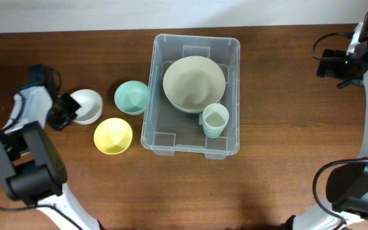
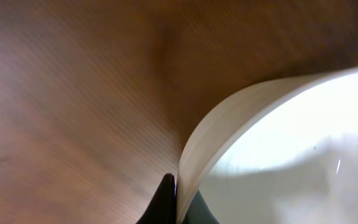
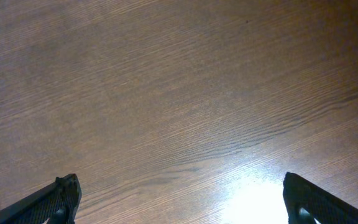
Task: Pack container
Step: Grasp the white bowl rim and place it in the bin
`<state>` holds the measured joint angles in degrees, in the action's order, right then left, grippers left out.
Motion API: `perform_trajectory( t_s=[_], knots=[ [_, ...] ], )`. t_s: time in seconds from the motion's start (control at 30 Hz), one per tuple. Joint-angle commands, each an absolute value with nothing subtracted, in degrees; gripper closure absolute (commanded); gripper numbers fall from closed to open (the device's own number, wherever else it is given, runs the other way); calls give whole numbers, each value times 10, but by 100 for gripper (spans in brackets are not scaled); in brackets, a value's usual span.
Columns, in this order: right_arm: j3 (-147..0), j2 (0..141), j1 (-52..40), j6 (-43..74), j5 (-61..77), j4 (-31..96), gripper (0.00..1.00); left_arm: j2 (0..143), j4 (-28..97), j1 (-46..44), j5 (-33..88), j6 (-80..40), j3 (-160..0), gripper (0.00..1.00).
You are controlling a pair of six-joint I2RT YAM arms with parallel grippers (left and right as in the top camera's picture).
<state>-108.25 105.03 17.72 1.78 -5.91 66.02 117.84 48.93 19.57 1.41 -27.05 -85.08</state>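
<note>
I need to lift the white bowl with my left gripper and then lower it into the container's near corner beside the pale green cups, because that corner is empty.
The clear plastic container stands mid-table, holding a large beige bowl and stacked pale green cups. Left of it sit a teal bowl, a yellow bowl and a white bowl. My left gripper is shut on the white bowl's left rim; in the left wrist view the rim is pinched between the dark fingertips, one outside, one inside. My right gripper hangs open over bare wood at the far right, and its fingers hold nothing.
The right arm reaches from the table's front right along the right edge, well away from the container. The left arm's base is at the front left. Brown wooden tabletop surrounds everything.
</note>
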Motion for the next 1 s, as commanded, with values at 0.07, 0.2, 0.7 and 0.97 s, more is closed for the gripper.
perform_trajectory(
  t_s=[0.07,0.2,0.7,0.97],
  knots=[
    [-1091,1043,180,24,-56,660,1,1051,500,211,63,-197,-873,99],
    [-1091,1043,180,24,-56,660,1,967,500,186,152,-163,-873,99],
    [-1091,1043,180,24,-56,660,1,892,581,-122,113,-132,-871,99],
    [-1091,1043,180,24,-56,660,1,930,622,-224,65,-132,-870,99]
  ],
)
